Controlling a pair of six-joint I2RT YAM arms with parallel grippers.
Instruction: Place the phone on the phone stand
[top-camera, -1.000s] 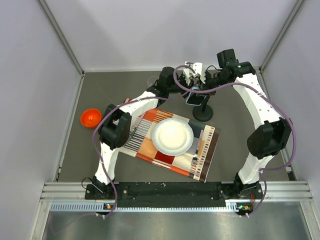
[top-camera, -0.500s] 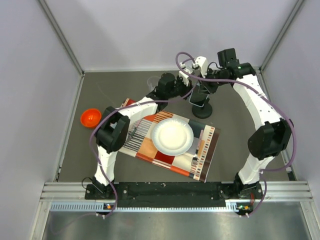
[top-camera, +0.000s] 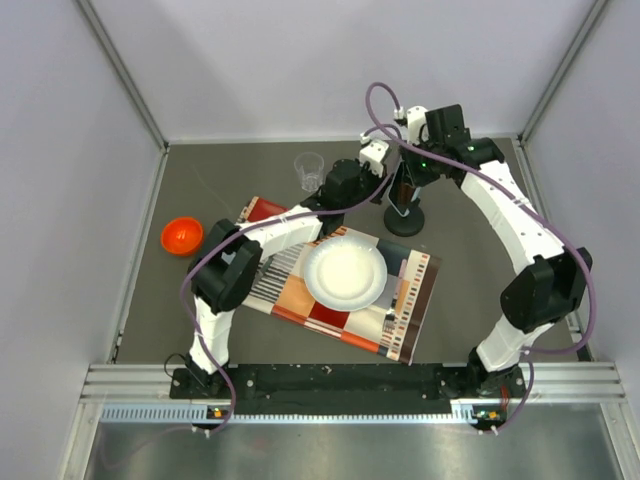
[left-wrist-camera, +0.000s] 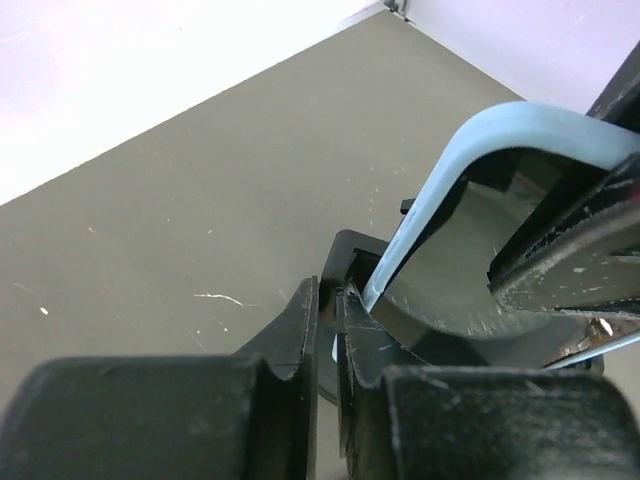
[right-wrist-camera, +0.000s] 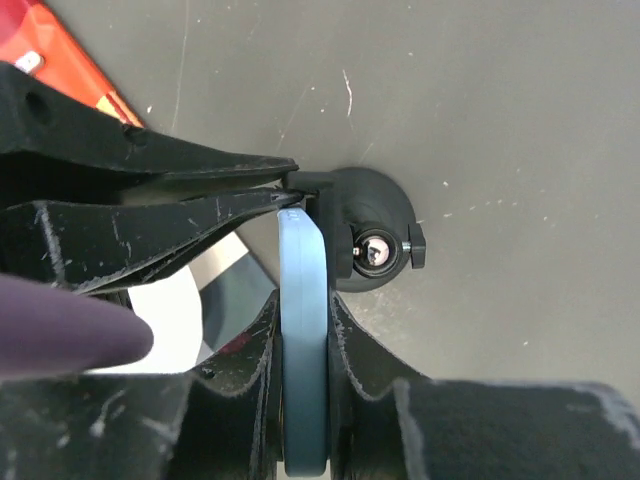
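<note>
The phone's rim is already alongside the phone stand. Next I should move the phone (right-wrist-camera: 303, 300) in my right gripper to the right in the top view, against the phone stand's clamp head (right-wrist-camera: 328, 218), and let go of it.
My right gripper (right-wrist-camera: 303, 335) is shut on the phone (right-wrist-camera: 303, 300), which stands on edge with its light blue rim between the fingers. The phone's lower end sits at the black phone stand (right-wrist-camera: 372, 200), beside its clamp head and ball joint. In the left wrist view the phone (left-wrist-camera: 450, 250) shows its black screen and leans into the stand's head (left-wrist-camera: 350, 262). My left gripper (left-wrist-camera: 327, 310) is shut on a thin black lip of that head. From above, both grippers meet over the stand's disc base (top-camera: 405, 222); the left gripper (top-camera: 388, 178) comes from the left, the right gripper (top-camera: 405, 185) from above.
A clear plastic cup (top-camera: 309, 170) stands at the back, left of the arms. An orange bowl (top-camera: 182, 236) sits at the far left. A patterned mat (top-camera: 415, 290) with a white plate (top-camera: 345, 273) lies in front of the stand. Grey walls close in the back and sides.
The right gripper has turned the phone from tilted to on edge and lowered it onto the stand's head. The left gripper has moved right to the stand, uncovering the cup.
</note>
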